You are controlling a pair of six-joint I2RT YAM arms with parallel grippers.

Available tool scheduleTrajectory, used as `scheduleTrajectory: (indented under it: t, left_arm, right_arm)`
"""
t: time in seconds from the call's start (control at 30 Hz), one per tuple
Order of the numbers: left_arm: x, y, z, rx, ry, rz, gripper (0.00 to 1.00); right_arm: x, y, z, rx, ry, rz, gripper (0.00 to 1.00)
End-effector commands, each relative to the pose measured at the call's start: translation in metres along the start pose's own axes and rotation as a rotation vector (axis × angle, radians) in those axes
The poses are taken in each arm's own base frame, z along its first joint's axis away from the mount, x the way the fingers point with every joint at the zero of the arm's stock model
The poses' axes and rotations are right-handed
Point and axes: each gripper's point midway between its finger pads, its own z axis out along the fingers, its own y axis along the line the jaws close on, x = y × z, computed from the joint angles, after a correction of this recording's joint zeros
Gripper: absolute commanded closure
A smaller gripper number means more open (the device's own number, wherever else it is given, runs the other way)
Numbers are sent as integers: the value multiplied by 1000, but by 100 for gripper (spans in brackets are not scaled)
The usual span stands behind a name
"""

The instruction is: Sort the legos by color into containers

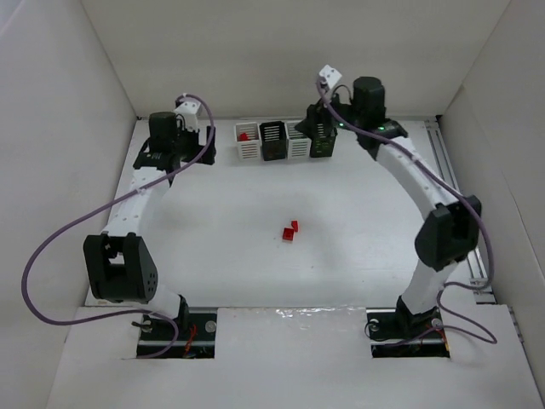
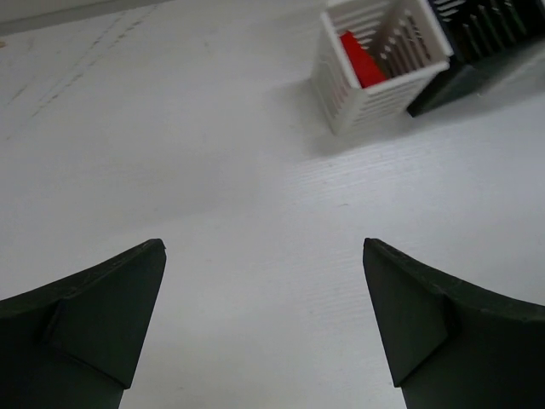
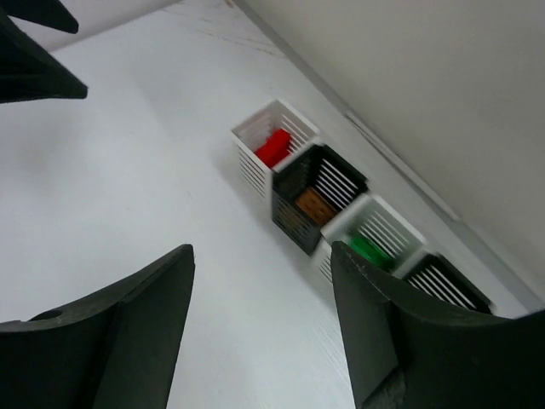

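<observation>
The larger red lego is still outside the bins. My left gripper should next move back and to the right in the top view, then down onto it.
Four slatted bins stand in a row at the back: white [image 1: 247, 146], black [image 1: 273, 141], white [image 1: 298, 145], black [image 1: 323, 143]. Two red legos [image 1: 290, 231] lie on the table's middle. In the right wrist view the first white bin [image 3: 254, 175] holds a red lego [image 3: 272, 147], the black bin [image 3: 294, 223] an orange lego [image 3: 314, 205], the second white bin [image 3: 400, 226] a green lego [image 3: 368, 249]. My left gripper [image 1: 203, 156] is open and empty left of the row [image 2: 264, 256]. My right gripper [image 1: 313, 126] is open and empty above the row's right end [image 3: 260, 256].
White walls enclose the table on three sides. A rail [image 1: 451, 170] runs along the right edge. The left wrist view shows the first white bin [image 2: 375, 106] with its red lego [image 2: 362, 60] and the black bin [image 2: 485, 38] beside it.
</observation>
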Motion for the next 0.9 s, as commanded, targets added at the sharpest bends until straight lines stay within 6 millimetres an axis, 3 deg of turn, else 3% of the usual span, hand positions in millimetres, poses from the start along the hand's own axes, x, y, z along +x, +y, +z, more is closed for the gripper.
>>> scheduleTrajectory:
  t: [0.0, 0.07, 0.13, 0.17, 0.23, 0.27, 0.3, 0.33, 0.43, 0.53, 0.57, 0.87]
  left_arm:
    - [-7, -74, -17, 267, -76, 163, 0]
    - [12, -105, -17, 359, -42, 195, 0]
    - [26, -155, -28, 523, -43, 270, 0]
    - [45, -170, -29, 574, -16, 305, 0]
    - [69, -210, -43, 720, -9, 455, 0]
    - [80, -220, -45, 763, 7, 500, 0]
    - [94, -229, -47, 808, 27, 540, 0]
    - [113, -239, -50, 868, 74, 576, 0]
    - [151, -251, -50, 1032, 128, 670, 3]
    - [159, -257, -46, 1116, 130, 736, 7]
    - [172, -255, -41, 1134, 181, 738, 7]
    - [179, -269, -26, 1157, 165, 885, 9]
  right_arm:
    - [43, 13, -51, -66, 186, -68, 30]
    - [68, -4, -75, -7, 253, 3, 30]
    - [75, -10, -97, 31, 274, 57, 30]
    - [93, -25, -112, 93, 306, 105, 30]
    - [96, -36, -134, 155, 295, 178, 30]
    - [101, -53, -150, 210, 289, 215, 30]
    - [111, -57, -159, 235, 299, 255, 30]
    - [109, -61, -168, 256, 280, 277, 29]
    - [114, -74, -193, 322, 266, 304, 29]
    - [119, -74, -202, 340, 267, 326, 29]
    - [120, -71, -204, 340, 267, 326, 29]
    - [112, -65, -210, 357, 246, 313, 26]
